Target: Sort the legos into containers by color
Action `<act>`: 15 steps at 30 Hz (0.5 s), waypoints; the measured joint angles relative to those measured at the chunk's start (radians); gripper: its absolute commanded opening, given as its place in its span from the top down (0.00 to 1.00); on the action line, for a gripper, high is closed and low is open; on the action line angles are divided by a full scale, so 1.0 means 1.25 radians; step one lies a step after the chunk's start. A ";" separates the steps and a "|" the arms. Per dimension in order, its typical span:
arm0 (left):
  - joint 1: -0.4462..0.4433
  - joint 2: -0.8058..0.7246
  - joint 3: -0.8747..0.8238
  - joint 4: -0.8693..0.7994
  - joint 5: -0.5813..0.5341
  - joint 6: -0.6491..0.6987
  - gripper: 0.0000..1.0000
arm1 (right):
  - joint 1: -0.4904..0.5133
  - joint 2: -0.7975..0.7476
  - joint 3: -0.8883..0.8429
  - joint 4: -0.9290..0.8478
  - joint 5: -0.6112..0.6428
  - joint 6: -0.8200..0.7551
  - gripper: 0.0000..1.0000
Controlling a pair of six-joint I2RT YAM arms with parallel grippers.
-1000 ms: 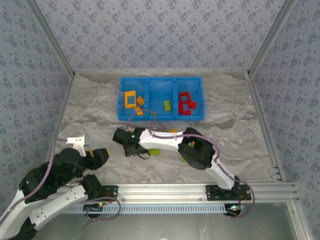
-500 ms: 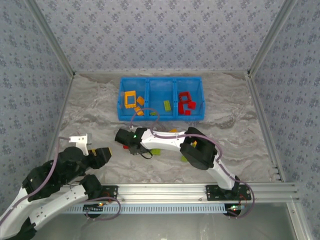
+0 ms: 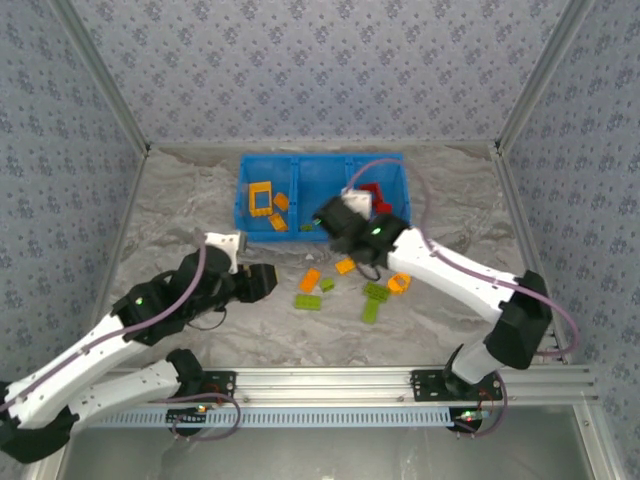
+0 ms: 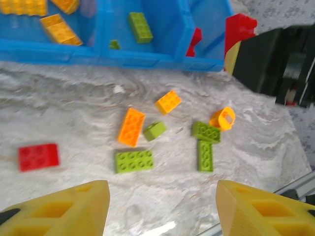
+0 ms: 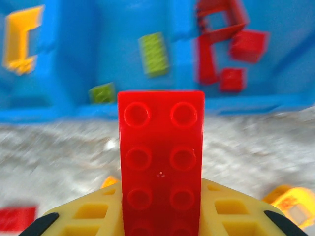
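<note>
The section of the blue bin holding red pieces lies outward of my right gripper and below it, so next my right gripper should move outward and down to release the red brick.
My right gripper [image 5: 161, 216] is shut on a red brick [image 5: 161, 157] that stands upright between its fingers. It hovers at the front edge of the blue bin [image 3: 393, 232], seen from above as right gripper [image 3: 333, 214]. The bin holds orange pieces [image 3: 262, 199] on the left, a green brick [image 5: 153, 54] in the middle and red pieces [image 5: 221, 44] on the right. My left gripper [image 4: 162, 216] is open above bare table. Loose legos lie ahead of it: a green brick [image 4: 134, 161], an orange brick [image 4: 131, 127], a red brick [image 4: 38, 156] and an orange frame [image 4: 222, 118].
More loose bricks sit in front of the bin: an orange one [image 3: 345, 265] and two green ones [image 3: 376, 291] [image 3: 370, 309]. Patterned walls and metal rails enclose the table. The aluminium rail [image 3: 330, 380] runs along the near edge.
My right gripper closed on the red brick and swung from the left-centre of the table up to the bin. My left arm reached forward and right toward the loose bricks.
</note>
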 measured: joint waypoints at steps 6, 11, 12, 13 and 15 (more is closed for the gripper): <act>-0.079 0.163 0.083 0.060 -0.076 -0.008 0.40 | -0.223 0.041 -0.008 0.016 -0.147 -0.139 0.74; -0.172 0.319 0.190 0.087 -0.161 -0.009 0.38 | -0.325 0.173 0.033 0.024 -0.263 -0.215 0.75; -0.192 0.346 0.214 0.088 -0.177 -0.004 0.38 | -0.335 0.195 0.043 0.024 -0.279 -0.223 0.75; -0.215 0.379 0.244 0.089 -0.198 0.003 0.38 | -0.348 0.220 0.056 0.024 -0.295 -0.232 0.75; -0.255 0.440 0.300 0.092 -0.234 0.018 0.38 | -0.363 0.259 0.082 0.025 -0.316 -0.243 0.75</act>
